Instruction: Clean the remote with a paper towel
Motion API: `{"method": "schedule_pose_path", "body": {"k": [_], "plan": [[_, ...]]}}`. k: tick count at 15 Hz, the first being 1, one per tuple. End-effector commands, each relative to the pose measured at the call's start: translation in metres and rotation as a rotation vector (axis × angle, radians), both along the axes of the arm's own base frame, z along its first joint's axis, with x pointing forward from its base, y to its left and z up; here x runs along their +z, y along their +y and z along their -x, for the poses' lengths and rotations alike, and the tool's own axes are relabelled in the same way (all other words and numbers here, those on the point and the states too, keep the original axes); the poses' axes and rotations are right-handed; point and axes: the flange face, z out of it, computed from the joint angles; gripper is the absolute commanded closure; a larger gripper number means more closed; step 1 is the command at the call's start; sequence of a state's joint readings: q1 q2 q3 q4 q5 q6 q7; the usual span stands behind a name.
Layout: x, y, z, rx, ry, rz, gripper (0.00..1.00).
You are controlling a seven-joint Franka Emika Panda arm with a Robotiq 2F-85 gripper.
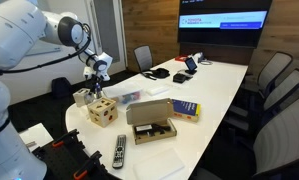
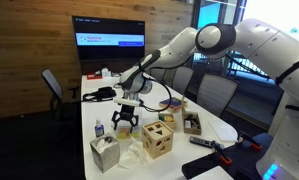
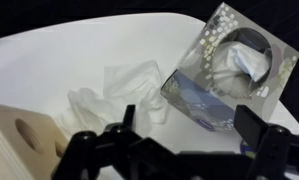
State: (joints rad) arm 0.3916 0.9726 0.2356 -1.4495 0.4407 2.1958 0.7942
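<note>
I should next turn my gripper, shift it toward the wooden cube point(image 3: 17, 140) and lower it onto the folds where the paper towel's crumpled end bunches up beside the cube.
The paper towel point(image 3: 114, 92) is a white crumpled wad lying on the white table between the tissue box point(image 3: 227, 68) and the wooden cube point(image 3: 17, 140). It also shows in an exterior view point(image 2: 132, 154). My gripper point(image 3: 189, 125) is open and empty, hovering above the table just right of the wad, in front of the tissue box. It shows in both exterior views point(image 1: 97, 76) point(image 2: 124, 119). The remote point(image 1: 119, 152) lies near the table's front edge, well away from the gripper; in an exterior view it is a dark strip point(image 2: 202, 142).
An open cardboard box point(image 1: 151, 125) with a dark item stands in the middle. A flat white sheet point(image 1: 155, 158) lies in front of it. A blue and yellow book point(image 1: 186, 108) lies beyond. Chairs point(image 1: 272, 80) line the table and a screen point(image 1: 224, 20) hangs behind.
</note>
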Motion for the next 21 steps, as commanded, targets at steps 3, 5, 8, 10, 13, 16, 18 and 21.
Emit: {"method": "schedule_pose_path", "body": {"k": [3, 5, 8, 10, 13, 16, 18, 21], "plan": [[-0.011, 0.019, 0.012, -0.234, 0.079, 0.158, 0.0], [-0.014, 0.02, 0.016, -0.31, 0.098, 0.231, 0.0], [-0.018, 0.018, 0.02, -0.407, 0.124, 0.328, 0.0], [-0.022, 0.015, 0.024, -0.458, 0.142, 0.375, 0.0], [-0.034, 0.01, 0.029, -0.514, 0.169, 0.44, 0.0], [-0.051, -0.001, 0.032, -0.543, 0.186, 0.498, 0.0], [-0.062, -0.008, 0.032, -0.545, 0.181, 0.529, 0.0], [-0.078, -0.017, 0.028, -0.509, 0.139, 0.574, 0.0]]}}
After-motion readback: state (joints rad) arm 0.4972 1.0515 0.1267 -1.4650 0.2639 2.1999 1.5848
